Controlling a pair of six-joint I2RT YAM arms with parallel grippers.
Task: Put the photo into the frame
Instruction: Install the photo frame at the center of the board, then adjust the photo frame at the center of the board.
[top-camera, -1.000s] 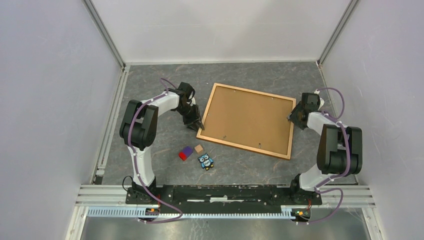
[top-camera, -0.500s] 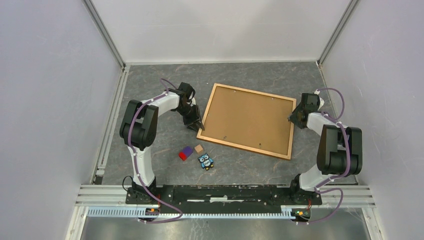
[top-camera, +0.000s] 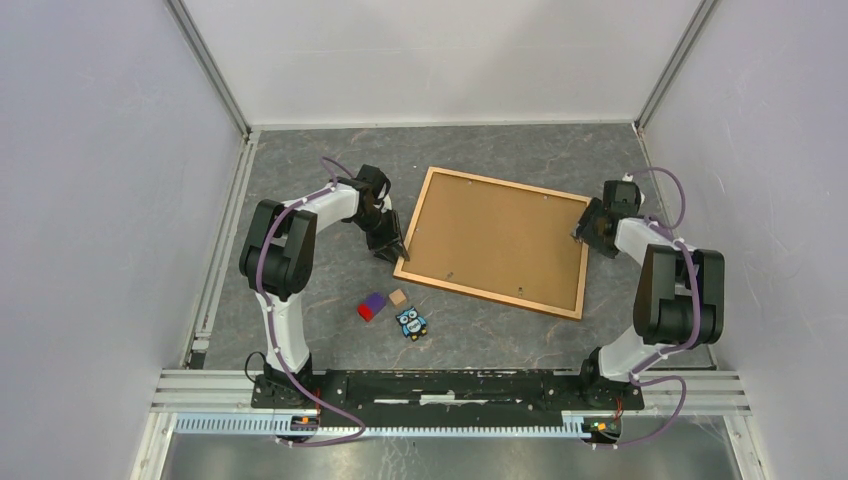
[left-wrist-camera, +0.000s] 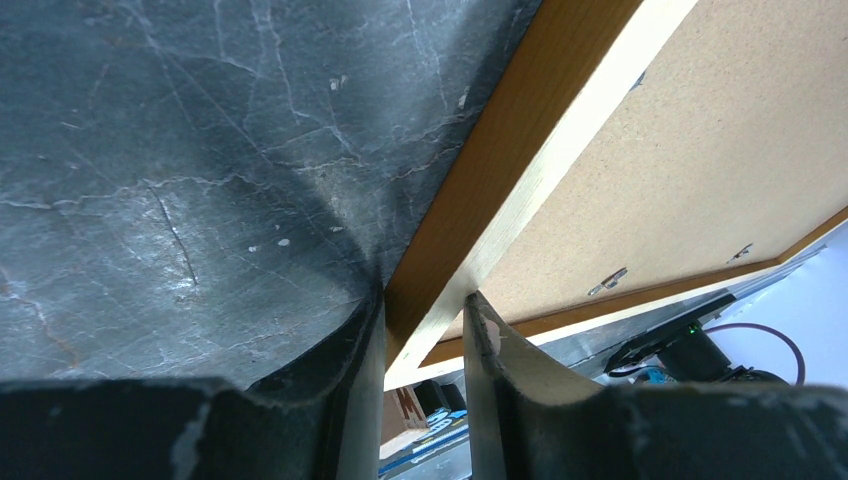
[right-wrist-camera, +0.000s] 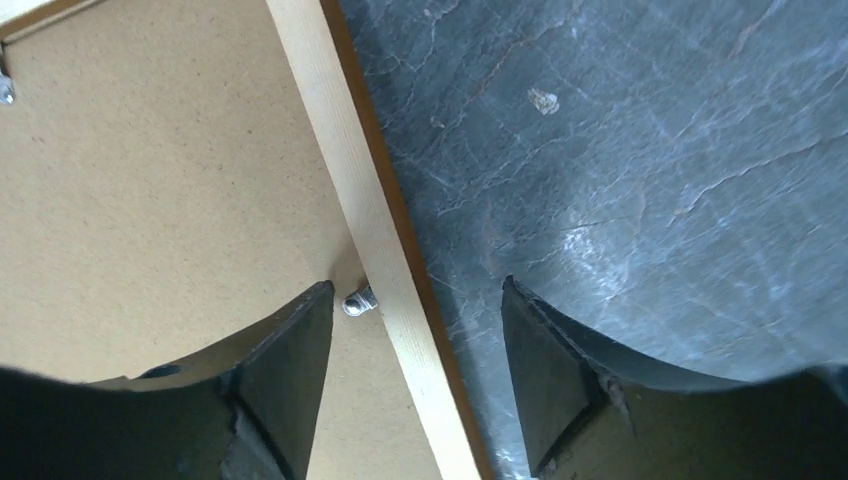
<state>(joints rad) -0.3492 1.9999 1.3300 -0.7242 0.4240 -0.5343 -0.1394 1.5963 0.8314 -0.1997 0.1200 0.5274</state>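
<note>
My left gripper drags the frame's bar (left-wrist-camera: 500, 190) by the near corner back and toward the right in the top view next, swinging the frame (top-camera: 412, 222), then releases.
The frame (top-camera: 412, 222) of light-orange wood lies flat on the grey table, back up, with a brown backing board (top-camera: 495, 240) inside it. The photo is not in view. My left gripper (top-camera: 393, 252) is shut on the frame's left rail near its near-left corner; the left wrist view shows both fingers (left-wrist-camera: 425, 300) pinching the rail (left-wrist-camera: 500, 190). My right gripper (top-camera: 583, 232) is open and straddles the frame's right rail (right-wrist-camera: 350, 180): one finger over the backing board (right-wrist-camera: 150, 180), the other over the table (right-wrist-camera: 415, 290).
A red and purple block (top-camera: 372, 306), a small wooden block (top-camera: 398, 296) and a blue owl figure (top-camera: 411, 322) lie just in front of the frame's near-left corner. A metal retaining tab (right-wrist-camera: 358, 300) sits on the board by the right rail. White walls enclose the table.
My right gripper has opened wider over the frame's right rail. The left arm and the frame have not moved.
</note>
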